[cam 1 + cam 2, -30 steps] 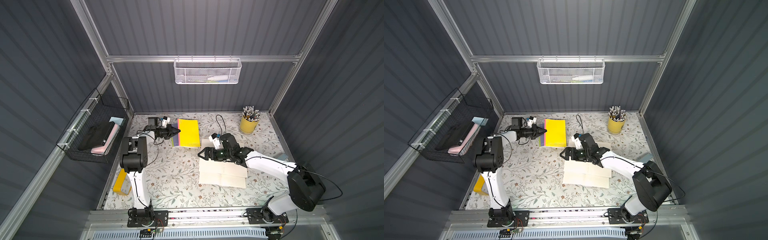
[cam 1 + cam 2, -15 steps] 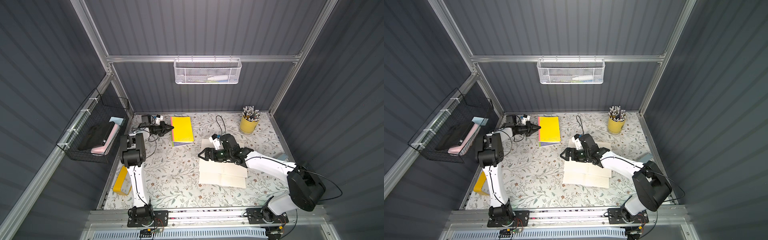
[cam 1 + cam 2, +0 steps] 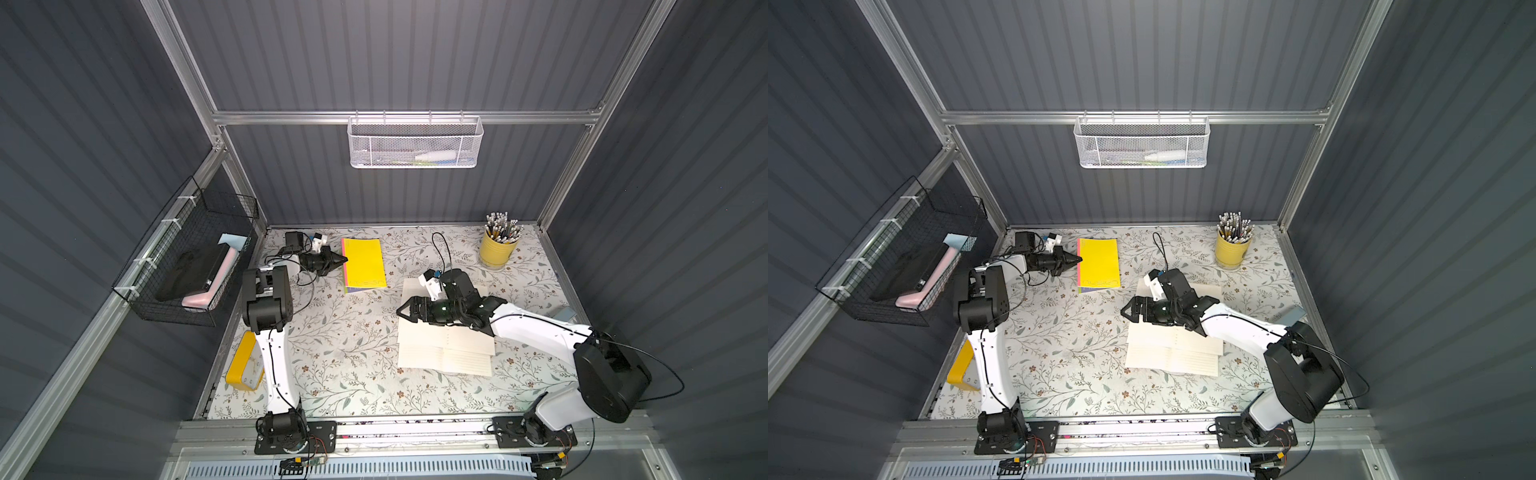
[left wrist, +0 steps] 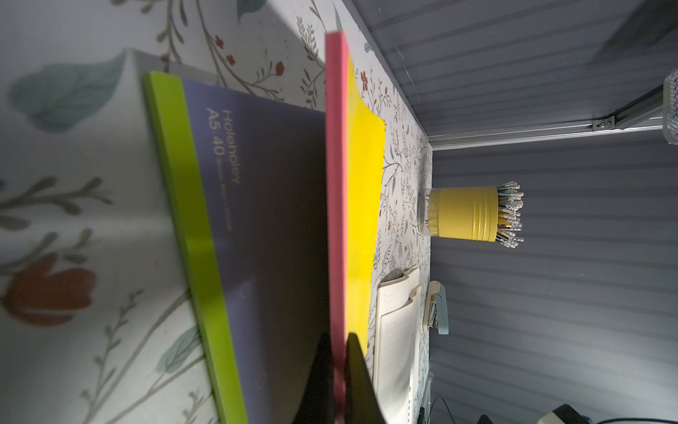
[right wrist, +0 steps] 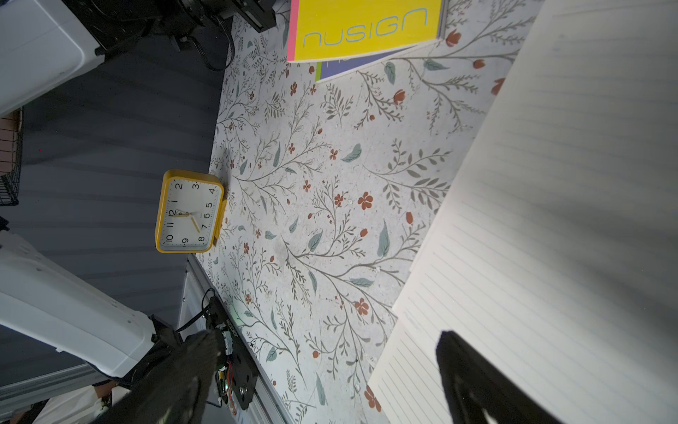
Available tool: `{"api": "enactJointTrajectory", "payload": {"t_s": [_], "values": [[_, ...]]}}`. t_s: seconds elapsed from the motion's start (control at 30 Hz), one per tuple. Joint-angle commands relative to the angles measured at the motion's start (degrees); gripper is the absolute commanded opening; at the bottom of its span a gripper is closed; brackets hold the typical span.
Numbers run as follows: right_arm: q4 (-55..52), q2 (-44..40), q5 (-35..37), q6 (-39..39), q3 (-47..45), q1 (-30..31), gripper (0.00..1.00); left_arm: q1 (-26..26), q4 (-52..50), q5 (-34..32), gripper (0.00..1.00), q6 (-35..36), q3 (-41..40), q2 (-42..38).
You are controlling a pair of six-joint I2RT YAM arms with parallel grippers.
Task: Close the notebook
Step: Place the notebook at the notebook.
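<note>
The notebook's pink spine edge is held raised off the cover, so next my left gripper needs to lower that edge onto the purple notebook's green spine (image 3: 346,290) and release it there.
An open notebook (image 3: 444,353) (image 3: 1171,353) with cream lined pages (image 5: 550,220) lies flat at the right of the table. My right gripper (image 3: 405,311) (image 3: 1125,311) (image 5: 326,336) hovers open over its left edge, holding nothing. At the back left a closed yellow notebook (image 3: 363,262) (image 3: 1099,264) rests on a purple one with a green spine (image 4: 257,202) (image 5: 348,68). My left gripper (image 3: 345,259) (image 3: 1080,259) (image 4: 339,336) is shut on the yellow notebook's pink spine edge (image 4: 335,183), which sits slightly raised off the purple cover.
A yellow cup of pencils (image 3: 496,249) stands at the back right. A yellow clock (image 3: 245,368) (image 5: 189,213) stands at the table's left edge. A black wire basket (image 3: 187,266) hangs on the left wall, a white mesh basket (image 3: 413,143) on the back wall.
My left gripper has drawn the yellow notebook a little to the left, then moved it slightly toward the front. The right arm and the open notebook have not moved.
</note>
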Motion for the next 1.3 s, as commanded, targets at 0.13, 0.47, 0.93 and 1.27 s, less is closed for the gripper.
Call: {"api": "enactJointTrajectory", "payload": {"t_s": [0.13,0.47,0.93,1.27], "values": [[1.2,-0.2,1.2,0.8,-1.4,-0.1,0.96,0.5,3.7,-2.8,0.00,-2.0,-2.0,1.1],[1.1,0.3,0.8,0.4,-1.4,-0.2,0.96,0.5,3.8,-2.9,0.00,-2.8,-1.2,2.6],[1.3,-5.8,14.0,1.6,-1.3,-2.3,0.98,0.5,-3.1,-4.3,0.19,2.1,1.5,3.5],[-3.0,-2.7,9.2,-2.5,4.7,-6.8,0.99,0.7,-5.5,-4.7,0.28,3.0,3.3,2.9]]}}
